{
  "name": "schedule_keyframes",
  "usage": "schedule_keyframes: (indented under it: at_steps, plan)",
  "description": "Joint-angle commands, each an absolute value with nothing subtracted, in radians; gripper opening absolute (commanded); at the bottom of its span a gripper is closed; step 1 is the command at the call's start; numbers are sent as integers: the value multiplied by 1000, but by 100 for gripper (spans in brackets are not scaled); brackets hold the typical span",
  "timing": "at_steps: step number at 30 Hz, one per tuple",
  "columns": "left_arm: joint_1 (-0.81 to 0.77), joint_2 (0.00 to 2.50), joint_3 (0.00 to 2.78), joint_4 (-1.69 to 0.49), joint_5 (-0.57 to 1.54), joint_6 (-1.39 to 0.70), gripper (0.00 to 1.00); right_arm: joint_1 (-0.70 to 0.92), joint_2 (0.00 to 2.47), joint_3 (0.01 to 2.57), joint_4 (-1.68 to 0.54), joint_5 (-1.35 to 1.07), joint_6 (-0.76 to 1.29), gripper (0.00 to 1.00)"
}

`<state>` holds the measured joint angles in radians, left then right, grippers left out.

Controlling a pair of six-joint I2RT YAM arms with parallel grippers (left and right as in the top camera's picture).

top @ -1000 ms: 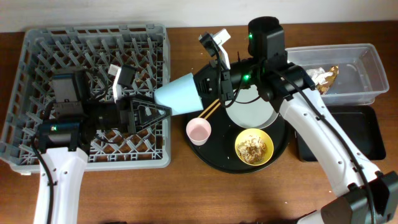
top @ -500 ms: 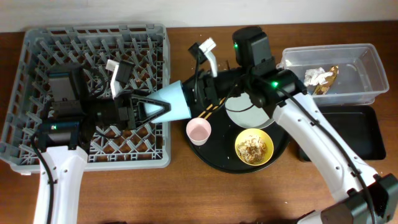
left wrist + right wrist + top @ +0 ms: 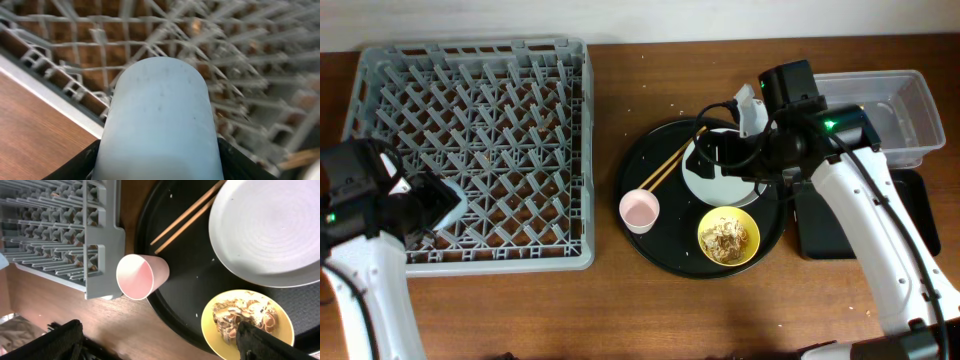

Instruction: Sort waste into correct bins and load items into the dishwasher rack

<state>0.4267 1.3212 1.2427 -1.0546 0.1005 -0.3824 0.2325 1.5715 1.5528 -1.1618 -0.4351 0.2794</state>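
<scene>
The robot will next swing its right gripper to the left in the overhead view and lower it onto the pink cup's rim (image 3: 652,199), because that cup is still standing outside the rack (image 3: 470,60).
My left gripper (image 3: 157,161) is shut on the small blue cup (image 3: 157,117), which fills the left wrist view above the dishwasher rack (image 3: 260,75). From overhead the blue cup (image 3: 445,203) sits at the left gripper (image 3: 425,210), over the front left corner of the rack (image 3: 470,60). My right gripper (image 3: 718,160) hangs open and empty over the pale grey plate (image 3: 730,190). Its wrist view shows the pink cup (image 3: 142,275), the chopsticks (image 3: 187,215), the plate (image 3: 270,225) and the yellow bowl (image 3: 215,330) with noodle leftovers (image 3: 245,312).
The pink cup (image 3: 640,210), the chopsticks (image 3: 670,165) and the yellow bowl (image 3: 705,238) lie on a large round black tray (image 3: 650,250). A clear tub (image 3: 895,110) and a shallow black tray (image 3: 910,220) stand at the right, partly behind my right arm.
The right gripper opened, let go of the blue cup and drew back right over the round tray. The left gripper closed on the cup and carried it left across the rack.
</scene>
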Motion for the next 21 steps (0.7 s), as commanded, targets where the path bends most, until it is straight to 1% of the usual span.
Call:
schedule_keyframes:
  at_steps: [1, 5, 6, 7, 8, 10, 11, 12, 13, 14, 15, 16, 17, 19, 20, 21]
  plan:
    - [430, 1462, 1263, -1019, 11, -426, 58, 235, 1556, 1552, -1171, -406, 267, 98]
    - [430, 1600, 1263, -953, 15, -433, 58, 235, 1557, 1552, -1174, -407, 267, 98]
    - [430, 1616, 1263, -958, 22, -435, 69, 235, 1557, 1552, -1174, -407, 267, 98]
    - [430, 1617, 1264, -958, 31, -434, 86, 236, 1557, 1552, -1179, -407, 266, 98]
    - [430, 1615, 1272, -966, 49, -434, 97, 244, 1558, 1550, -1181, -407, 243, 98]
    - [430, 1615, 1328, -1014, 108, -433, 99, 314, 1574, 1546, -1182, -406, 205, 98]
    - [430, 1615, 1381, -1061, 117, -433, 99, 372, 1594, 1544, -1172, -396, 183, 87]
    - [430, 1615, 1409, -1089, 117, -433, 99, 409, 1610, 1543, -1168, -350, 184, 82]
    - [430, 1615, 1450, -1129, 117, -432, 99, 458, 1639, 1542, -1158, -278, 200, 71]
    - [430, 1615, 1510, -1185, 154, -380, 99, 493, 1673, 1542, -1144, -229, 227, 69]
    - [430, 1615, 1552, -1222, 229, -315, 99, 517, 1712, 1542, -1121, -224, 230, 69]
    - [430, 1613, 1576, -1244, 304, -254, 98, 531, 1750, 1542, -1095, -231, 238, 66]
    - [427, 1607, 1592, -1253, 419, -167, 98, 541, 1787, 1542, -1075, -232, 245, 64]
    - [422, 1594, 1592, -1267, 647, 8, 97, 556, 1870, 1542, -1055, -231, 245, 61]
    - [418, 1592, 1592, -1283, 728, 68, 97, 556, 1912, 1542, -1048, -231, 249, 58]
    - [405, 1593, 1591, -1301, 779, 85, 97, 556, 1952, 1542, -1031, -231, 249, 47]
